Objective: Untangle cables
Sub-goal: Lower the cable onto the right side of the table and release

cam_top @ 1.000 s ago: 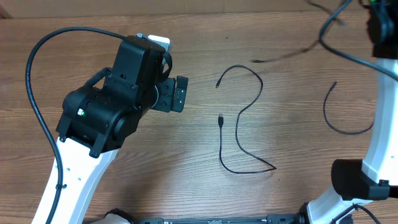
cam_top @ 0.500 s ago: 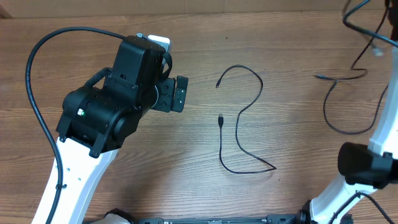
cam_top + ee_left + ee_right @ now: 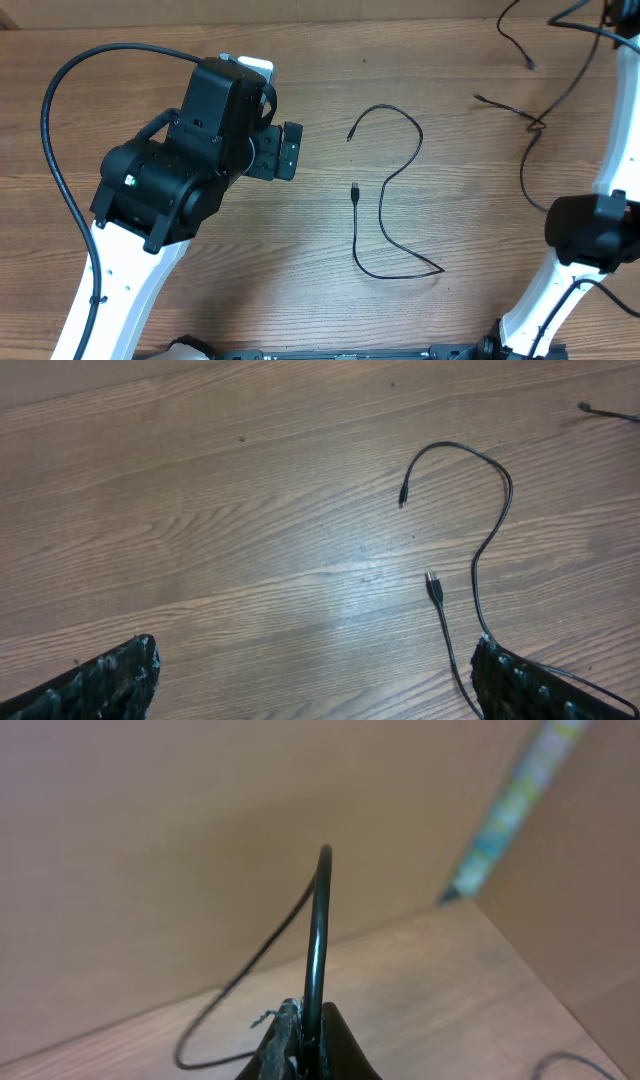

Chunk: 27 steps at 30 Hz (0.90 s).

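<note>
My right gripper should swing to the right in the overhead view and down toward the table next, to release the black cable. The black cable is already clear of the S-shaped one.
One thin black cable (image 3: 400,180) lies loose in an S-shape at the middle of the wooden table, with a plug end (image 3: 355,190) and another end (image 3: 351,133). In the left wrist view the same cable (image 3: 495,525) runs past my right finger (image 3: 530,685). My left gripper (image 3: 315,680) is open and holds nothing, left of that cable. My right gripper (image 3: 308,1020) is shut on a black cable (image 3: 318,940) that arches up out of its jaws. In the overhead view, thin cords (image 3: 540,120) hang from the top right corner, with loose ends (image 3: 480,97) trailing over the table.
The left arm's thick black cable (image 3: 50,150) loops over the table's left side. The right arm's white link (image 3: 620,150) and black joint (image 3: 590,230) stand along the right edge. A brown cardboard wall (image 3: 150,840) rises behind the table.
The right arm has swung and pulled its cords up and toward the far right corner; their loose ends have shifted across the table. The left arm and the middle cable have not moved.
</note>
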Available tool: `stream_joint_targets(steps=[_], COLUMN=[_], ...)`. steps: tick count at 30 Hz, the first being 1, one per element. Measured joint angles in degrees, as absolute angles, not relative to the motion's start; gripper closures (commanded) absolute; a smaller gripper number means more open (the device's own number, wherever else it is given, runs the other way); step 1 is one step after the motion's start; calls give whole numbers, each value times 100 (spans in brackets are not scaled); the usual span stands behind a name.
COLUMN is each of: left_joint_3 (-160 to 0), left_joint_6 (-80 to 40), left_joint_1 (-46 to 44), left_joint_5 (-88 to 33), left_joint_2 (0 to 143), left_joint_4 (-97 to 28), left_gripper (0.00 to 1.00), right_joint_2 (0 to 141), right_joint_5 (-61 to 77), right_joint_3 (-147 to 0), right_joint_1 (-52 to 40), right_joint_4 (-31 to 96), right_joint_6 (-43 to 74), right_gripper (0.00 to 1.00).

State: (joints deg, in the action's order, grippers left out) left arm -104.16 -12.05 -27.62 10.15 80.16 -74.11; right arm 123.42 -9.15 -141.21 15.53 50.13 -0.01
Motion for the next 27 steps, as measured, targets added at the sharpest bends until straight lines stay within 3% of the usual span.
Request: stream_joint_targets(steps=[11, 13, 15, 21, 24, 27], left_joint_3=[-10416, -10416, -10416, -10416, -10416, -10416], left_joint_6=[-1205, -1205, -1205, -1205, -1205, -1205], left_joint_1=[-2762, -2762, -2762, -2762, -2762, -2762], left_joint_5=[1015, 1015, 1015, 1015, 1015, 1015], left_joint_2=[8016, 8016, 8016, 8016, 8016, 8016], left_joint_4=[-7408, -7408, -7411, -7408, -7408, -7408], left_gripper=[0, 0, 0, 0, 0, 0], right_joint_2=[13319, 13522, 13633, 13913, 13972, 13990], right_joint_5=[-899, -829, -742, -366, -58, 366], right_joint_3=[-14114, -14099, -14099, -14097, -14097, -14097], right_joint_1=[2950, 3216, 3365, 3811, 3953, 4005], right_joint_4=[5094, 5118, 5135, 5262, 5380, 5516], right_joint_6=[27, 139, 274, 491, 528, 578], right_gripper=[93, 82, 61, 18, 5, 0])
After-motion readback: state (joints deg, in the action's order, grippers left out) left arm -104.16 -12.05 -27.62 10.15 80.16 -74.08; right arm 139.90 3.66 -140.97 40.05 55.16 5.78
